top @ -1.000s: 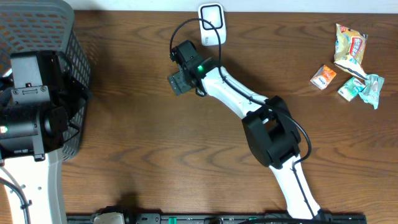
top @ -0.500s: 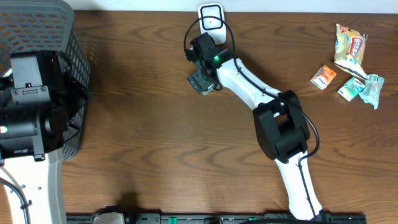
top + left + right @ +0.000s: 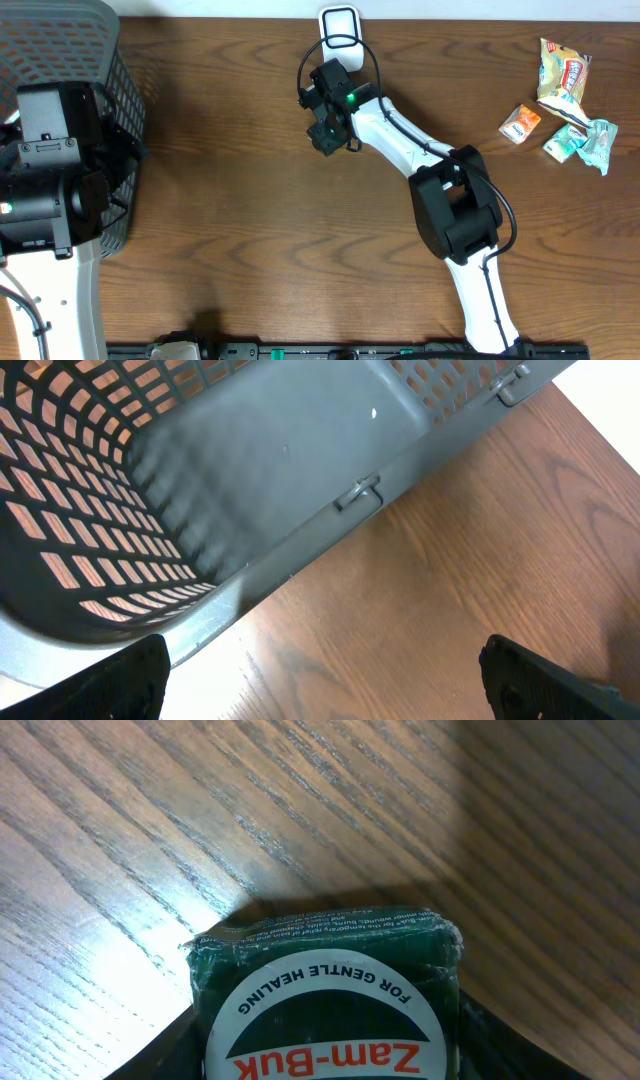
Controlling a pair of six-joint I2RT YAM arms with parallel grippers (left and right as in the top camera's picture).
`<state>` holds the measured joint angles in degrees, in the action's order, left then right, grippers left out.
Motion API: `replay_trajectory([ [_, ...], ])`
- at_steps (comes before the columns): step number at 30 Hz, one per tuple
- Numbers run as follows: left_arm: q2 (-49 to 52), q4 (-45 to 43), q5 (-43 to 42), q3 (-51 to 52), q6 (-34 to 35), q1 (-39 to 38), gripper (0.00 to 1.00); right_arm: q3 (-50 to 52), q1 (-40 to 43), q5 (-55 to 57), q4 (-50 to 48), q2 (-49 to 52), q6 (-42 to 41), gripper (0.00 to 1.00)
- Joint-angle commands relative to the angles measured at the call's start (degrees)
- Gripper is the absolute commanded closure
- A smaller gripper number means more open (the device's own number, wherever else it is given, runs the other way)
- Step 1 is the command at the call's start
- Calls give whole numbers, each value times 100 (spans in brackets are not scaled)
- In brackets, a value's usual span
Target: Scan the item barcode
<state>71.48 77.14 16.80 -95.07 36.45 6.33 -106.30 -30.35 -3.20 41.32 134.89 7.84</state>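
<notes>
I will next move my right gripper to the gathered snack packets, which lie toward its right in the overhead view. I will release the box [image 3: 320,955] on the tabletop beside them.
A dark green Zam-Buk box [image 3: 320,955] with a round white label sits between the fingers of my right gripper [image 3: 325,1055], which press against both of its sides. From overhead the gripper [image 3: 327,133] hangs over the back middle of the table. It is just in front of the white scanner [image 3: 340,25] at the far edge. The box shows there only as a dark shape under the gripper, and no barcode is visible. My left gripper [image 3: 325,685] stands wide open and holds nothing, above the table beside the grey basket [image 3: 250,470].
The grey mesh basket [image 3: 70,60] fills the far left corner, partly under the left arm. Several snack packets [image 3: 565,100] lie at the far right. A black cable loops from the right wrist near the scanner.
The right arm has swung to the right, open and empty, to the box, ending just in front of the scanner. Its fingers have drawn in on the box. The left arm has not moved.
</notes>
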Motion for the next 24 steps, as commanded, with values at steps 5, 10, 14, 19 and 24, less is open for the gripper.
replay_trajectory([
  [5,4,20,57,31,72,31,2,-214,275,570,-911,-520,-568,53],
  [10,4,20,57,31,74,31,2,-273,549,579,-2015,-682,-573,53],
  [14,4,20,57,31,72,31,2,-271,750,542,-3163,-568,-610,51],
  [19,4,20,55,31,72,31,2,-271,892,363,-4345,-339,-610,55],
  [24,4,20,57,31,72,31,2,-271,894,284,-5657,133,-876,51],
])
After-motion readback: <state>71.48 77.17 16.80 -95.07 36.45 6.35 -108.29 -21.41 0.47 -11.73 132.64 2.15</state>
